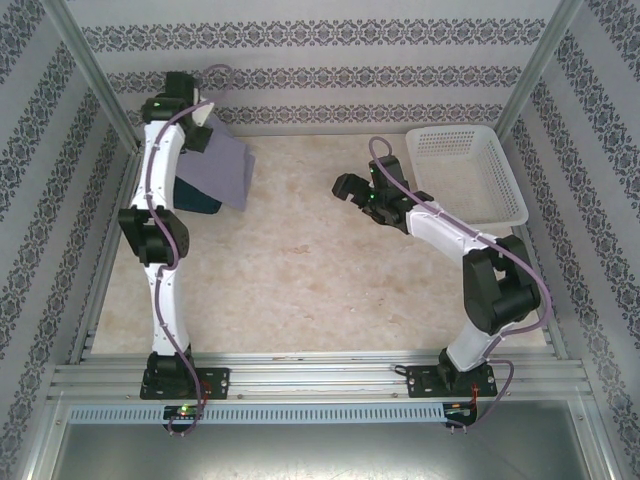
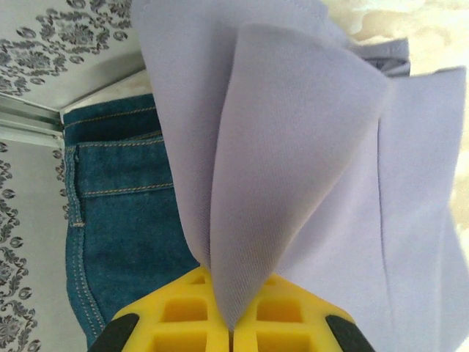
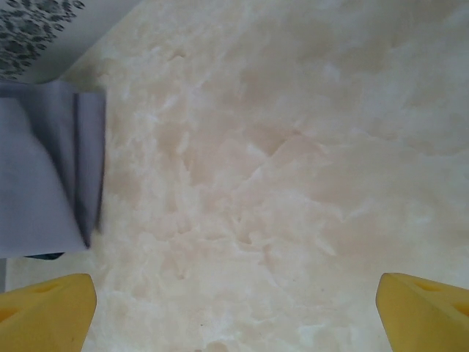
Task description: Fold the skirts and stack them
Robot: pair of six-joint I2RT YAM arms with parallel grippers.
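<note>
The left gripper moves toward the side next and brings the lavender skirt's fold down over the uncovered denim point(image 2: 121, 198) to release it, because that part of the denim still lies bare.
My left gripper point(image 1: 203, 128) is raised over the far left corner, its yellow fingers point(image 2: 183, 315) shut on a pinched fold of the light lavender-grey skirt point(image 2: 293, 147). That skirt point(image 1: 228, 168) hangs down from the grip and drapes over a dark blue denim skirt point(image 1: 196, 203) lying on the table. The denim's orange stitching and seams point(image 2: 117, 220) show beneath the lavender cloth. My right gripper point(image 1: 350, 188) hovers over the table's middle, open wide with nothing between its fingers point(image 3: 44, 315). In the right wrist view an edge of the lavender skirt point(image 3: 44, 169) lies at the left.
A white plastic lattice basket point(image 1: 505, 205) stands at the back right. The pale marbled tabletop point(image 1: 300, 270) stretches between the arms. Patterned walls and metal frame posts point(image 1: 90, 70) close in the back and sides.
</note>
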